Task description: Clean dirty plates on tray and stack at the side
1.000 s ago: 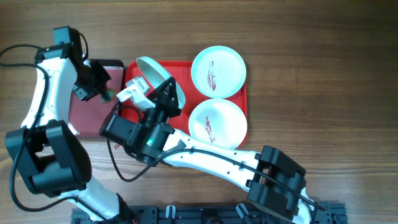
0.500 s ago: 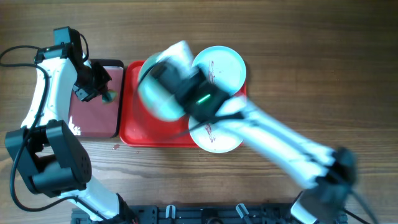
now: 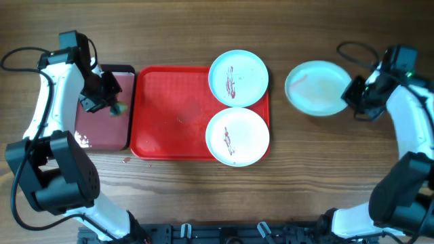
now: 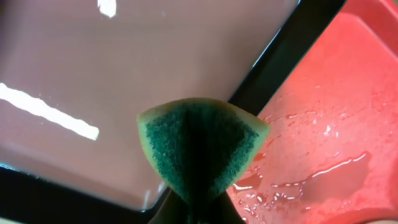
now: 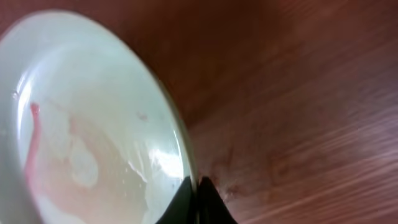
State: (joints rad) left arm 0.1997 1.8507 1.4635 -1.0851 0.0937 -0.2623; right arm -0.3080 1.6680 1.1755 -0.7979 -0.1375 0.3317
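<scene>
The robot's right gripper needs to lower back, slightly toward the red tray point(image 3: 169, 115), onto the wood beside it.
The red tray point(image 3: 169, 115) holds a pale turquoise plate point(image 3: 238, 78) and a white plate point(image 3: 237, 136) at its right end, both with dark red smears. My right gripper point(image 3: 354, 95) is shut on the rim of a second turquoise plate point(image 3: 315, 88), held over the wood right of the tray; in the right wrist view this plate point(image 5: 87, 137) shows faint pink streaks and the fingertips point(image 5: 198, 198) pinch its edge. My left gripper point(image 3: 112, 105) is shut on a green sponge point(image 4: 202, 149) above the maroon tray's right edge.
A dark maroon, black-rimmed tray point(image 3: 102, 129) lies left of the red tray; it also shows in the left wrist view point(image 4: 124, 68). The red tray's left half point(image 4: 348, 112) is wet with droplets. Bare wooden table point(image 3: 339, 176) surrounds everything.
My right arm has swung from the tray's left part across to the right side of the table, carrying the turquoise plate. My left arm with the sponge has barely moved.
</scene>
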